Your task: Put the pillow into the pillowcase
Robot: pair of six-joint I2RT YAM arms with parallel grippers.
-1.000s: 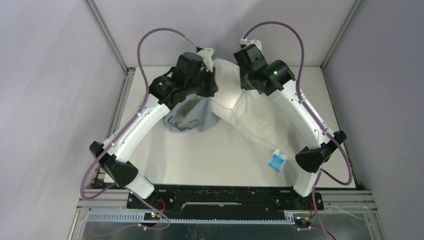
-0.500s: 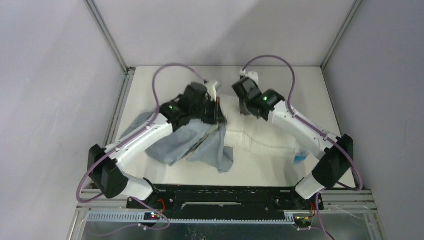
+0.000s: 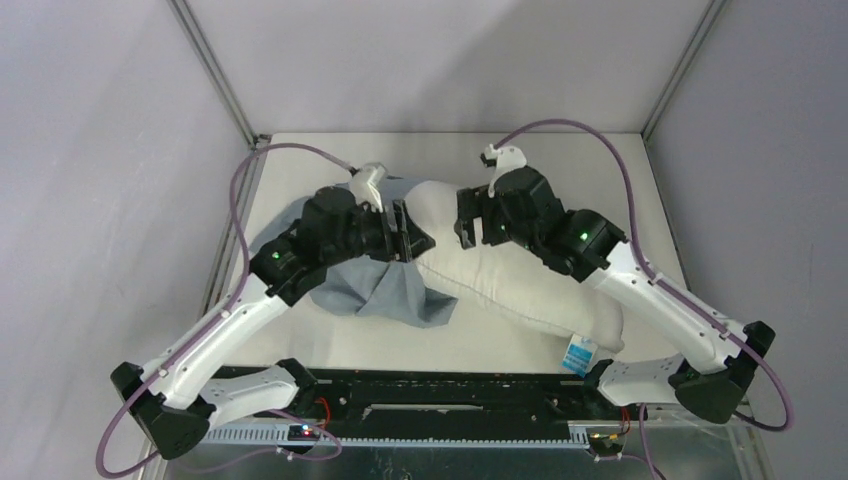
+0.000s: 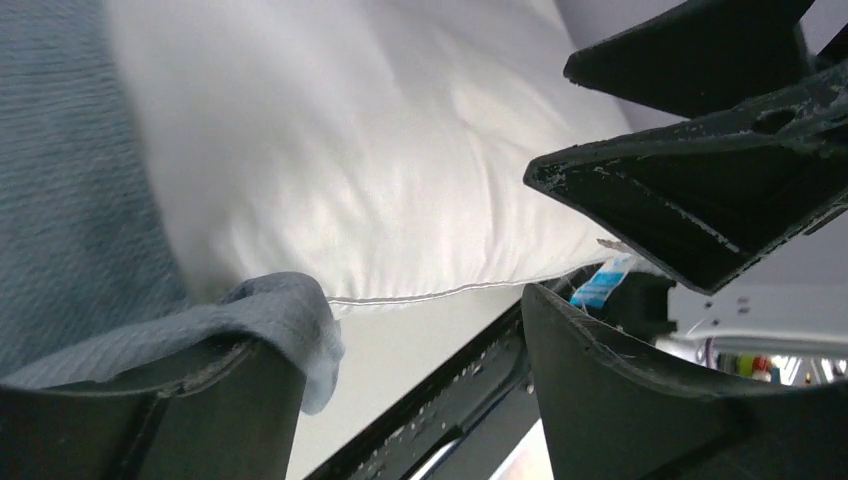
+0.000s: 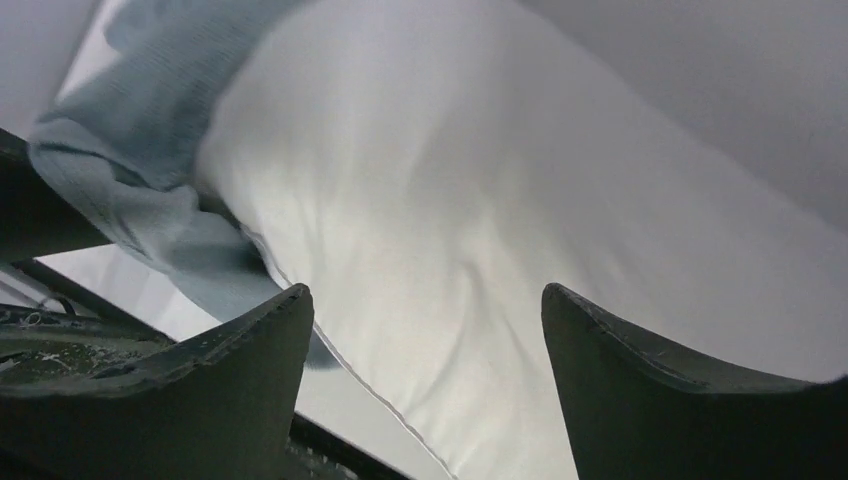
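Note:
Most of the pillow is still outside the pillowcase, and the pillowcase's edge by the pillow [image 3: 406, 191] [image 4: 108, 50] is below and outward, so I should next lower my left gripper's fingers outward onto that edge.
The off-white pillow [image 3: 520, 285] lies slanted across the table, its blue tag [image 3: 578, 352] at the near right end. The blue-grey pillowcase [image 3: 385, 292] lies bunched against its left end, partly under my left arm. My left gripper [image 3: 405, 238] is open at that end. In the left wrist view, a fold of pillowcase [image 4: 290, 310] hangs over one finger of the open left gripper [image 4: 400, 330], with the pillow [image 4: 350, 150] beyond. My right gripper [image 3: 466, 220] is open over the pillow's far end. Its wrist view shows the right gripper [image 5: 425, 300] above bare pillow [image 5: 480, 200], pillowcase [image 5: 150, 150] alongside.
The white table [image 3: 500, 345] is walled in by grey panels with metal posts [image 3: 210, 70] at the back corners. A black rail [image 3: 450, 385] runs along the near edge between the arm bases. The two grippers stand close together, facing each other.
Both grippers have gone from shut to open, letting go of the cloth. The arms have dropped and pulled toward the near side, and the pillow now lies slanted on the table.

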